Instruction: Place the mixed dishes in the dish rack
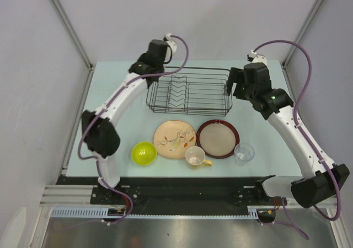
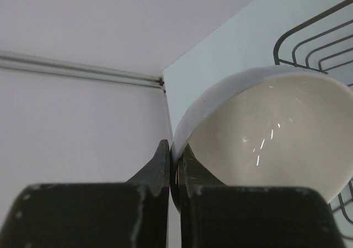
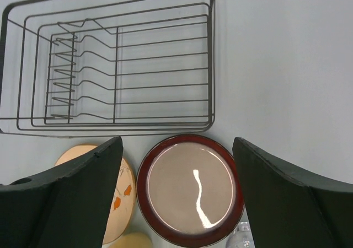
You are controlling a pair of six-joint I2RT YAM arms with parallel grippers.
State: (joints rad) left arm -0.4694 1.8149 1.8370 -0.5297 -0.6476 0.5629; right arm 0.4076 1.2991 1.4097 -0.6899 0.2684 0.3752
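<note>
The end of the dish rack (image 1: 190, 111) next to the divider wires is empty. My left gripper should next turn and bring the tilted white bowl (image 2: 276, 132) down there.
My left gripper (image 2: 174, 149) is shut on the rim of the white bowl (image 2: 276, 132), held tilted by the left back corner of the black wire dish rack (image 2: 314, 30). In the top view the left gripper (image 1: 156, 54) hides the bowl. My right gripper (image 1: 236, 88) is open and empty above the right end of the rack (image 1: 190, 111). Its wrist view shows the dark-red-rimmed plate (image 3: 190, 190) between its fingers, far below. In front of the rack lie the leaf-patterned plate (image 1: 174, 139), red-rimmed plate (image 1: 218, 138), lime-green bowl (image 1: 143, 152), cream cup (image 1: 195, 156) and clear glass (image 1: 244, 153).
The rack (image 3: 209, 66) holds nothing and has divider prongs (image 3: 66, 77) toward its left half. Grey walls with metal frame posts (image 1: 69, 27) close in the table at the back and sides.
</note>
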